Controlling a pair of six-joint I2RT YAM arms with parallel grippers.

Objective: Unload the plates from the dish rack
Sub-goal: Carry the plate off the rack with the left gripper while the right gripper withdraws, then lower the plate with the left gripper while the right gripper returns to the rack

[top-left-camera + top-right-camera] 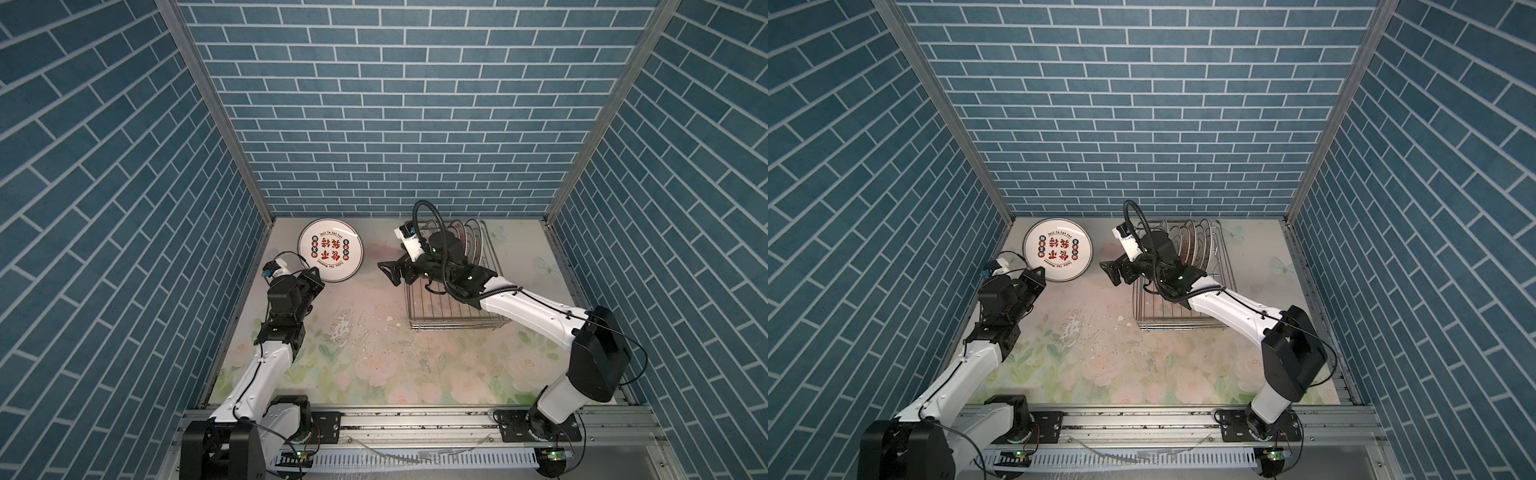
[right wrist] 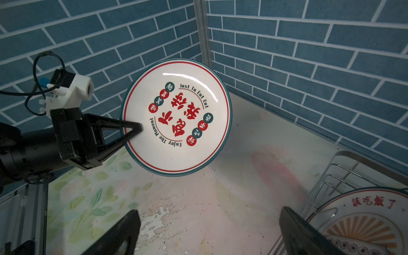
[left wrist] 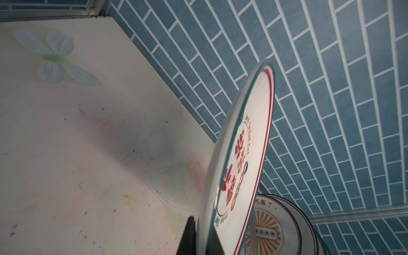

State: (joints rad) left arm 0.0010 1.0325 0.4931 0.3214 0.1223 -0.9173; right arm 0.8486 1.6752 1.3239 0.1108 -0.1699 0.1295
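Note:
The white tabletop below is clear, so my left gripper should lower the tilted plate onto it and release the plate's rim.
A white plate (image 1: 331, 249) (image 1: 1057, 249) with a dark teal rim and red Chinese characters hangs tilted over the table's back left. My left gripper (image 1: 311, 274) (image 1: 1037, 275) is shut on its near rim. The left wrist view has that plate (image 3: 242, 143) edge-on between the left gripper's (image 3: 203, 242) fingers. The dish rack (image 1: 453, 320) (image 1: 1179, 322) stands at the right, with several plates (image 1: 465, 237) (image 1: 1192, 237) upright at its far end. My right gripper (image 1: 388, 273) (image 1: 1111, 272) (image 2: 208, 220) is open and empty, just left of the rack. The right wrist view faces the held plate (image 2: 176, 117).
A sunburst plate (image 2: 364, 220) (image 3: 276, 220) stands nearest in the rack (image 2: 344, 172). Blue brick walls close in the back and both sides. The floral table top (image 1: 374, 353) has worn, flaked patches in the middle. A metal rail (image 1: 415, 419) runs along the front.

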